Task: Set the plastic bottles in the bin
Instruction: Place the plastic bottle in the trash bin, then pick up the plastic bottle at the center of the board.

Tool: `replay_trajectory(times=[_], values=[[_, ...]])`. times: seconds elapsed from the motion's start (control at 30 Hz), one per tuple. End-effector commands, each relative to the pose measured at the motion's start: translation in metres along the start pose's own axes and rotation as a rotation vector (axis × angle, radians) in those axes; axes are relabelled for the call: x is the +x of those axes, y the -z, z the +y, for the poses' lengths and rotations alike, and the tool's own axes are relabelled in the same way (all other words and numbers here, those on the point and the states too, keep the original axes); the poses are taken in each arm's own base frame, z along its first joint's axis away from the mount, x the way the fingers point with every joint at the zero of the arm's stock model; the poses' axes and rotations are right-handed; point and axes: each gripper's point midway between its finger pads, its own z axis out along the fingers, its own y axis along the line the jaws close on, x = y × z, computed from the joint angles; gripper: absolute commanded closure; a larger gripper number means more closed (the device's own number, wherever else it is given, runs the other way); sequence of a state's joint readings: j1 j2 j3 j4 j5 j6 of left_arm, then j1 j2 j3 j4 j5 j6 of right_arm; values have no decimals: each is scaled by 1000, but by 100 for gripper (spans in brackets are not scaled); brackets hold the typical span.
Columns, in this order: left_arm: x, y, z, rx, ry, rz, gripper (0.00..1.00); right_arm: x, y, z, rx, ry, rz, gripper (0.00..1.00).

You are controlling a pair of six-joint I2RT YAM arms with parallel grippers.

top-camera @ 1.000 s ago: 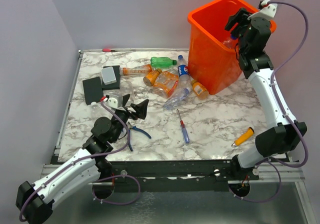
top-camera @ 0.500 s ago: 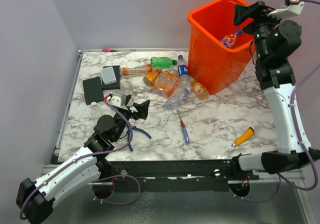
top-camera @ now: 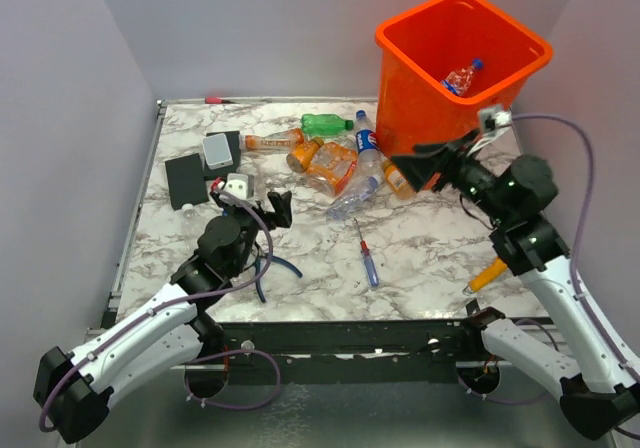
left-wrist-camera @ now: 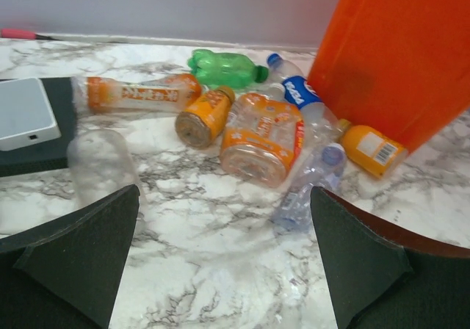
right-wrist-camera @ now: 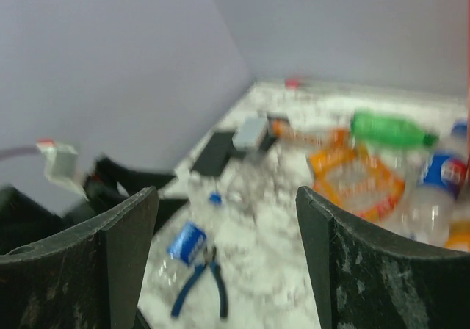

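I will tip my left gripper fingers-down and lower it over the unlabelled clear bottle (left-wrist-camera: 106, 169) beside the black pads, because that one lies apart from the pile.
The orange bin (top-camera: 400, 98) stands at the back right with one clear blue-capped bottle (top-camera: 462, 76) inside. Several plastic bottles lie left of it: a green one (top-camera: 325, 124), a big orange one (top-camera: 333, 168), a blue-labelled one (top-camera: 366, 140) and a crushed clear one (top-camera: 352, 198). My left gripper (top-camera: 270, 211) is open near the front left, facing this pile (left-wrist-camera: 262, 136), with nothing between its fingers (left-wrist-camera: 81, 255). My right gripper (top-camera: 425, 163) hangs open and empty in front of the bin. Its blurred view shows a clear blue-labelled bottle (right-wrist-camera: 183, 248).
Blue-handled pliers (right-wrist-camera: 202, 288) lie beside my left arm. A blue-and-red screwdriver (top-camera: 366, 258) rests mid-table, and an orange-handled tool (top-camera: 488, 273) at the front right. Black pads with a grey box (top-camera: 218, 149) sit at the back left. The bin wall (left-wrist-camera: 400, 50) rises right of the pile.
My right gripper opened over the bin, the clear bottle dropped in, and the arm swung down in front of the bin. My left arm edged towards the pile.
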State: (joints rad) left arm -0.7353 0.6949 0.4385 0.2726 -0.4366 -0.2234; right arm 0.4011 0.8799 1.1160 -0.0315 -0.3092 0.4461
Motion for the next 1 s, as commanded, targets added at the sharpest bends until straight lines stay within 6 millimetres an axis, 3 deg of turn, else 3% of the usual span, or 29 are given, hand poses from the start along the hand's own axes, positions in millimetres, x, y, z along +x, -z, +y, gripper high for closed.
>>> replay_trajectory(times=[0.0, 0.23, 0.4, 0.7, 0.97], values=[[-2, -6, 33, -238, -82, 97, 1, 96, 21, -20, 26, -147, 189, 21], [38, -27, 66, -389, -66, 301, 1, 178, 56, -41, 83, -267, 313, 22], [63, -54, 97, -450, 101, 438, 1, 208, 73, -47, 105, -305, 368, 22], [87, -96, 113, -538, 94, 552, 1, 228, 87, -52, 121, -313, 392, 22], [113, -98, 143, -693, 43, 637, 1, 229, 89, -51, 111, -285, 403, 22]])
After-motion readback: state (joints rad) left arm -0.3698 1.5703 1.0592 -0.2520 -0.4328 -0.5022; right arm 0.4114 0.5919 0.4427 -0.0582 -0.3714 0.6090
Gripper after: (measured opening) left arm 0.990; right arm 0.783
